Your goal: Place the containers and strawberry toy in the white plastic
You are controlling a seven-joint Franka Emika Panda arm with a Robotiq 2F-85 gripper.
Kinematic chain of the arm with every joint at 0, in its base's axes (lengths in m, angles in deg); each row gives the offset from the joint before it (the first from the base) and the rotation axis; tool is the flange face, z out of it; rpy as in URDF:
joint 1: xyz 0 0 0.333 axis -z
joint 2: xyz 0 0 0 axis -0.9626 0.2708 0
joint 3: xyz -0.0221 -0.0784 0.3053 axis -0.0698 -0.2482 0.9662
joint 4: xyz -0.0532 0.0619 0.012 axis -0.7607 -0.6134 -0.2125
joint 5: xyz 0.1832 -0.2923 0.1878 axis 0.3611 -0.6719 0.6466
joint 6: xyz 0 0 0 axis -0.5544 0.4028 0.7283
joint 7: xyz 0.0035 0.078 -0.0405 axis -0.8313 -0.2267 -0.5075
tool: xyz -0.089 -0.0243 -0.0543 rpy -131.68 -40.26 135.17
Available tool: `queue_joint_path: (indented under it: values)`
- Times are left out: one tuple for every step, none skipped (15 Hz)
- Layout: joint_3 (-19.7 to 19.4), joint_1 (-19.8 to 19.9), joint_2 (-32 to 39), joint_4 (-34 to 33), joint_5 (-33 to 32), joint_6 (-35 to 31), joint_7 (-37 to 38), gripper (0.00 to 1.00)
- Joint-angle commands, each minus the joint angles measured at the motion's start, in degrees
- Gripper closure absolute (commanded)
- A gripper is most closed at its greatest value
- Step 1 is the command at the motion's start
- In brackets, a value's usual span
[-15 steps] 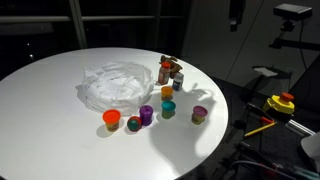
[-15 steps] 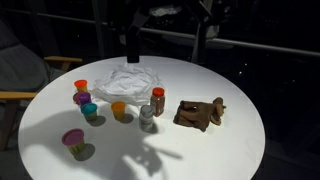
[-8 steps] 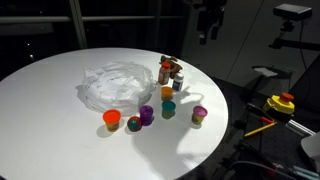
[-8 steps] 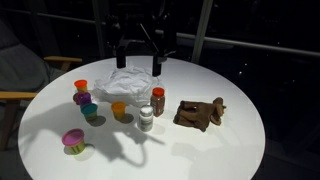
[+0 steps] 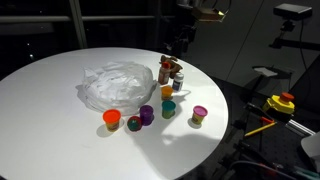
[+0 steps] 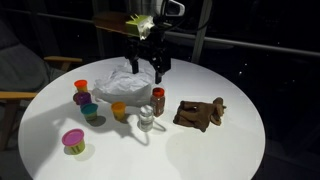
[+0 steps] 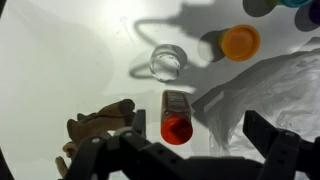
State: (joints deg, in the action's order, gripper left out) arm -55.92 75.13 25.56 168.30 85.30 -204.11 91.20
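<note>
I need to move my gripper down around the cap next and close it. The brown bottle's red cap [image 6: 158, 92] [image 7: 177, 128] stands below my gripper, between its open fingers.
My gripper [image 6: 145, 68] [image 5: 180, 47] [image 7: 180, 150] hangs open and empty above the table. It is over the red-capped bottle [image 7: 176, 118] [image 6: 158, 100] [image 5: 165, 71] and the edge of the white plastic [image 7: 272, 88] [image 6: 124, 84] [image 5: 112, 85]. A pale-capped bottle [image 6: 146, 118] [image 7: 166, 62] stands beside the red-capped one. The cups stand near the bag: yellow [image 6: 119, 110] [image 7: 240, 42], orange [image 5: 111, 119], purple [image 5: 146, 114], teal [image 5: 168, 109] and pink [image 5: 199, 115]. The strawberry toy [image 5: 133, 124] sits between the orange and purple cups.
A brown lumpy object [image 6: 198, 113] [image 7: 100, 126] lies on the white round table [image 6: 210, 150] beside the bottles. A wooden chair [image 6: 35, 75] stands at the table's edge in an exterior view. A yellow and red device [image 5: 281, 103] sits off the table.
The gripper has come down from high up on the right in exterior view 1 to just over the bottles and the bag's edge. It stays open. Nothing on the table has moved.
</note>
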Motion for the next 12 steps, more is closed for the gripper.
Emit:
queue_joint_path:
  values:
    - [-1.00,-0.62,7.75,-7.63,0.48,-0.69,1.19,0.00]
    - [-1.23,-0.61,9.46,-9.24,0.61,-0.37,1.14,0.00]
    - [-1.28,-0.49,10.80,-10.64,1.02,0.26,0.69,0.00]
    - [-1.44,-0.48,12.10,-11.96,1.12,0.67,0.60,0.00]
    - [-1.69,-0.53,13.47,-13.29,1.00,0.91,0.67,0.00]
    - [-1.95,-0.64,14.38,-14.23,0.79,1.13,0.80,0.00]
    - [-2.31,-0.82,15.16,-15.04,0.47,1.28,1.15,0.00]
    - [-2.53,-0.85,15.86,-15.85,0.47,1.88,1.23,0.00]
    - [-2.73,-0.81,16.53,-16.54,0.43,2.32,1.14,0.02]
    - [-2.93,-0.81,16.90,-16.96,0.38,2.82,1.15,0.19]
    - [-2.82,-0.57,17.19,-17.34,0.72,3.56,0.65,0.27]
    - [-2.74,-0.39,17.40,-17.65,0.95,4.34,0.24,0.30]
